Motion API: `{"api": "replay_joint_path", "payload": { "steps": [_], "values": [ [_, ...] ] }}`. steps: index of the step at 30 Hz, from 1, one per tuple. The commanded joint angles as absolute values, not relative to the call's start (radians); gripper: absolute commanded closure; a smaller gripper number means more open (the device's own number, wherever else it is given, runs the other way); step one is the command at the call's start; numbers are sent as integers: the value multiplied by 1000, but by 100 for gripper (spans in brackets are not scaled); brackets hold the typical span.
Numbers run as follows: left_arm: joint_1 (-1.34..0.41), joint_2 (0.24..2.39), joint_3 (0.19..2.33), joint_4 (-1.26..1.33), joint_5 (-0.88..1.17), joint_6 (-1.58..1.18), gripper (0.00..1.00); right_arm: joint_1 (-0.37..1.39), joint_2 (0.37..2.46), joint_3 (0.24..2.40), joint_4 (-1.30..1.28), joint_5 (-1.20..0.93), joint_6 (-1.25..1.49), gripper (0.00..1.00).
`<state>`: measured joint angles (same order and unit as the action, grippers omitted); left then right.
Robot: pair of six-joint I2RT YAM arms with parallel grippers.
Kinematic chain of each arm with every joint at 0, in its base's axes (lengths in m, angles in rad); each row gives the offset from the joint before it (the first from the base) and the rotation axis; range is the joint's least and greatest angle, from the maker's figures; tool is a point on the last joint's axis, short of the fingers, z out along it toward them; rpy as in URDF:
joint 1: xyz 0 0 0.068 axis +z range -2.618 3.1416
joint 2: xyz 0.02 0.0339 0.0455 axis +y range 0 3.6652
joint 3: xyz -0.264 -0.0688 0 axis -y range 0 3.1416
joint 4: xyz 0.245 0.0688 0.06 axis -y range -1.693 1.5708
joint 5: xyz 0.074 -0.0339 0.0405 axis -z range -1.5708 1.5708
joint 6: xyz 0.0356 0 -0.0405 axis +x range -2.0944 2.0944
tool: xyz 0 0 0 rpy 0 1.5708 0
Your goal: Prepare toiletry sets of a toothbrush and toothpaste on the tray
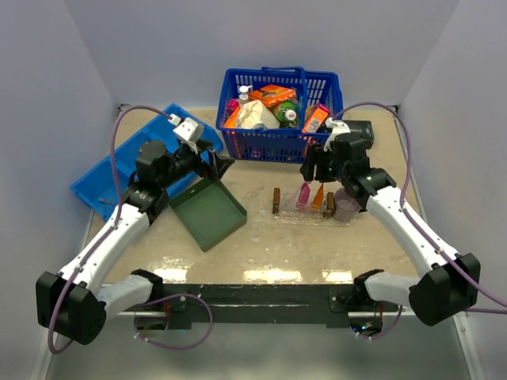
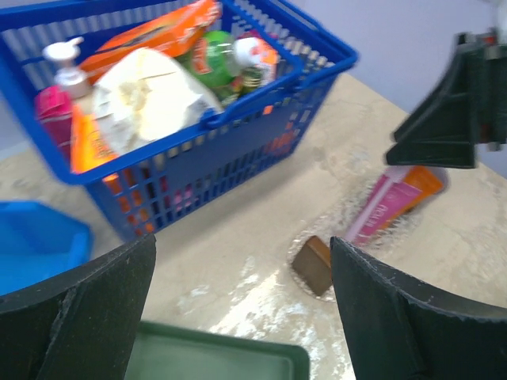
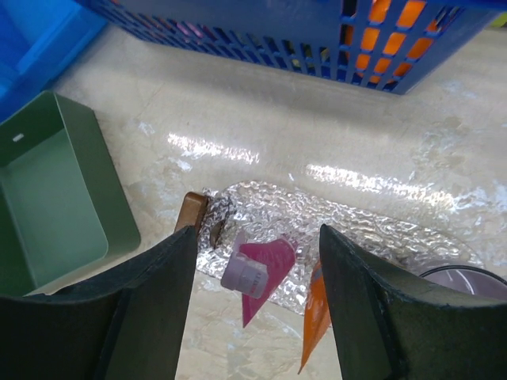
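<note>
I need my left gripper back, to the left in the top view and down into the blue bin's near section; the tubes lack toothbrushes.
The clear tray with brown wooden handles lies right of centre. A pink toothpaste tube and an orange one rest on it side by side. My right gripper hovers open and empty just above and behind them. Its wrist view shows the pink tube and the orange tube between the open fingers, on the tray. My left gripper is open and empty above the far corner of the dark green tray. Its wrist view shows one tray handle and both tubes. A toothbrush shows partly in the blue bin.
A blue basket full of packets and bottles stands at the back. A dark green square tray sits left of centre. A blue divided bin lies at the far left. A purple mug stands at the clear tray's right end.
</note>
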<state>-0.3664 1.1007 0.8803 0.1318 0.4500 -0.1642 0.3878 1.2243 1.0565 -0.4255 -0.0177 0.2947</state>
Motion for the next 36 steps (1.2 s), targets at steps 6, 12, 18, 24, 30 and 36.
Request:
{"api": "replay_joint_path", "payload": {
  "steps": [6, 12, 18, 24, 30, 36],
  "values": [
    [-157, 974, 838, -139, 160, -288, 5, 344, 1157, 1114, -315, -2, 253, 34],
    [-14, 936, 845, -366, -59, -308, 3, 339, 1150, 1083, -262, 93, 210, 37],
    [165, 991, 845, -495, -126, -316, 26, 339, 1123, 1069, -204, 189, 203, 40],
    [273, 1077, 857, -520, -232, -345, 36, 341, 1065, 1057, -170, 305, 192, 41],
    [336, 1179, 847, -462, -252, -408, 46, 339, 1083, 1046, -100, 334, 190, 41],
    [342, 1317, 874, -434, -273, -524, 52, 339, 1150, 1066, -81, 337, 180, 41]
  ]
}}
